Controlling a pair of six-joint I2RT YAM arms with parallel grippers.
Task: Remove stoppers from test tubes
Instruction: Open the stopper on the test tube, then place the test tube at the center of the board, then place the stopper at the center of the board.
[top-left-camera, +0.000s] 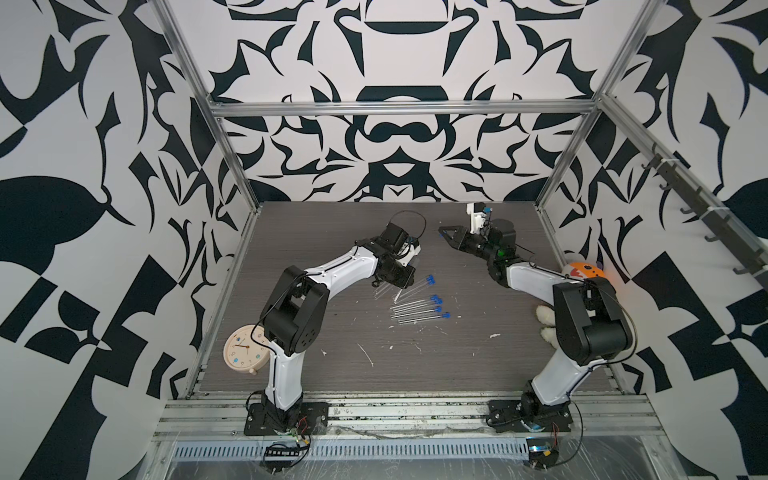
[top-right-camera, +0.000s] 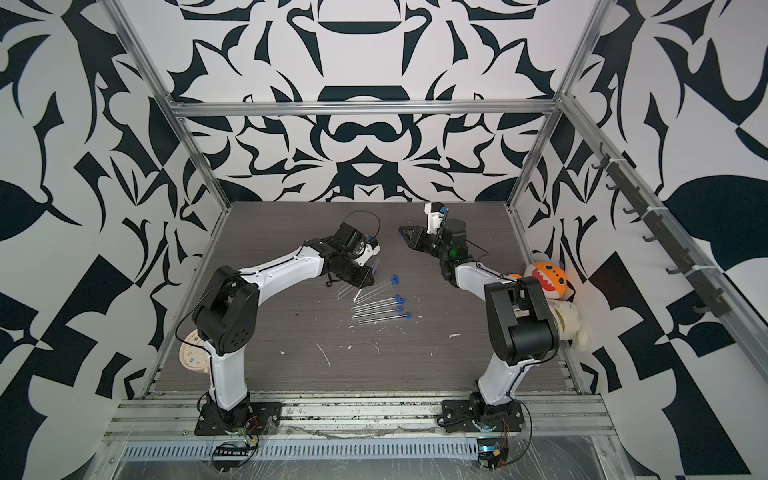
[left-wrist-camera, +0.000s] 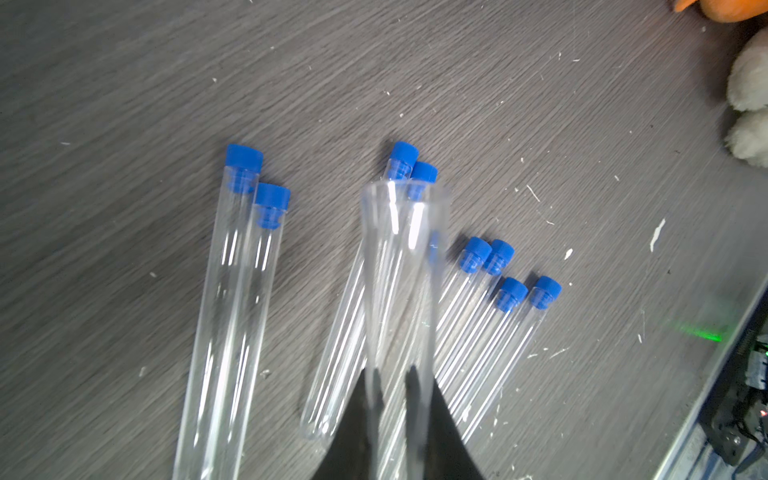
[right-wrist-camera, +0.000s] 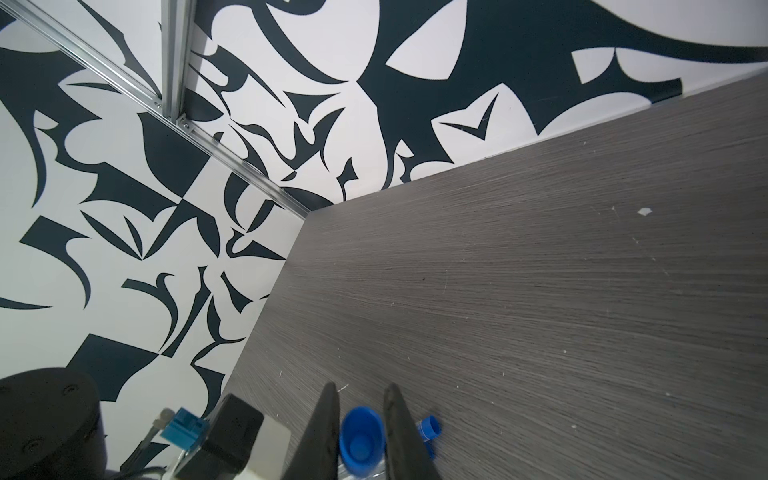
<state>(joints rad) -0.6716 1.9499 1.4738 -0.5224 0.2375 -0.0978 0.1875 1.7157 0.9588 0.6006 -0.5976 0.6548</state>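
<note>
Stoppered tubes crowd beneath. My left gripper should next move toward the clock's side, past the farthest pair, and lower to release the open tube on bare tabletop.
Several stoppered test tubes (top-left-camera: 415, 309) (top-right-camera: 376, 309) lie side by side mid-table, each with a blue stopper (top-left-camera: 435, 299) in its end. In the left wrist view their stoppers (left-wrist-camera: 244, 160) fan out on the table below my jaws. My left gripper (left-wrist-camera: 392, 374) (top-left-camera: 405, 284) (top-right-camera: 361, 284) is shut on an open, uncapped test tube (left-wrist-camera: 399, 270), held just above the others. My right gripper (right-wrist-camera: 361, 388) (top-left-camera: 444, 234) (top-right-camera: 403, 232) hangs near the back of the table, shut on a loose blue stopper (right-wrist-camera: 360, 440). The other blue stoppers on the table are in the ends of test tubes.
A cream clock (top-left-camera: 245, 349) (top-right-camera: 193, 353) stands at the table's left edge behind the left arm. An orange plush toy (top-left-camera: 582, 272) (top-right-camera: 548, 280) and a white plush (top-left-camera: 546, 318) (left-wrist-camera: 752, 83) sit at the right edge. White flecks dot the grey table (top-left-camera: 332, 374).
</note>
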